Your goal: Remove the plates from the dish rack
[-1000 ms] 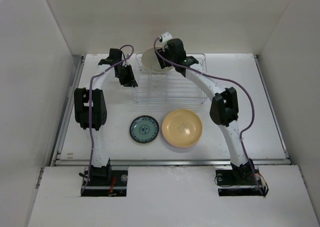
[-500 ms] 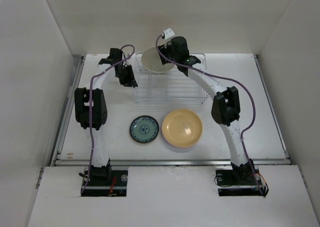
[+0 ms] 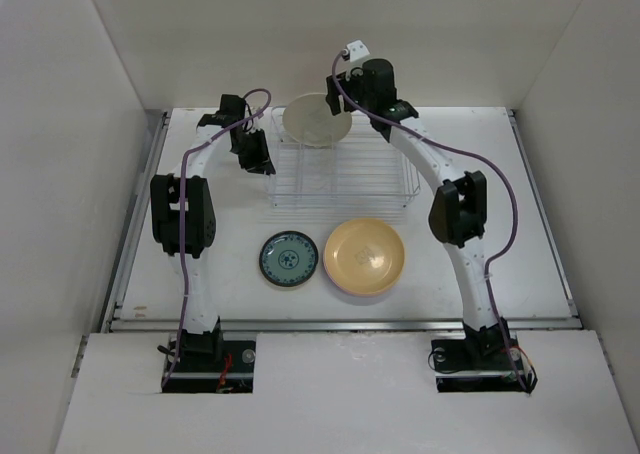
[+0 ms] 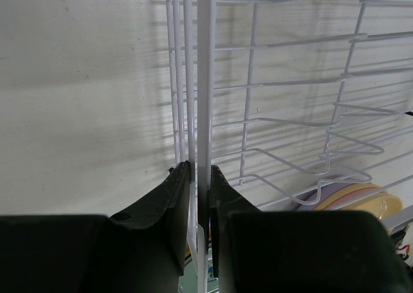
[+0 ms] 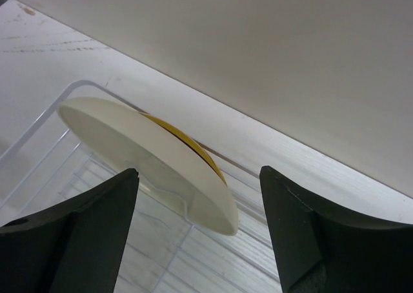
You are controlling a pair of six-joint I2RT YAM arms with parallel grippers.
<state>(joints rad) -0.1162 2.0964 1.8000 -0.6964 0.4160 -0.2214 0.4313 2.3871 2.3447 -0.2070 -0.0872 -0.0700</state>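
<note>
I need to lower my right gripper next, with its fingers spread on both sides of the cream plate's closest rim end (image 5: 224, 217), which is below, where it sticks out past the mustard-yellow rim (image 5: 193, 148).
The silver wire dish rack (image 3: 340, 179) stands at the back middle. A cream plate (image 3: 316, 120) stands on edge at its far left end. In the right wrist view the cream plate (image 5: 148, 154) has a mustard-yellow rim (image 5: 193, 148) showing close behind it. My right gripper (image 3: 366, 82) is open, raised to the right of the cream plate and not touching it; in its own view (image 5: 199, 177) the plate lies beyond the spread jaws. My left gripper (image 3: 254, 155) is shut on the rack's left side wire (image 4: 204, 99).
In front of the rack lie a small teal patterned plate (image 3: 289, 258) and a stack with a tan-yellow plate (image 3: 365, 256) on top; the stack's lavender and yellow edges (image 4: 352, 196) show through the wires. White walls enclose the table on three sides.
My right gripper has drawn back up and to the right, away from the cream plate. The plate has stayed in the rack. The left arm has not moved.
</note>
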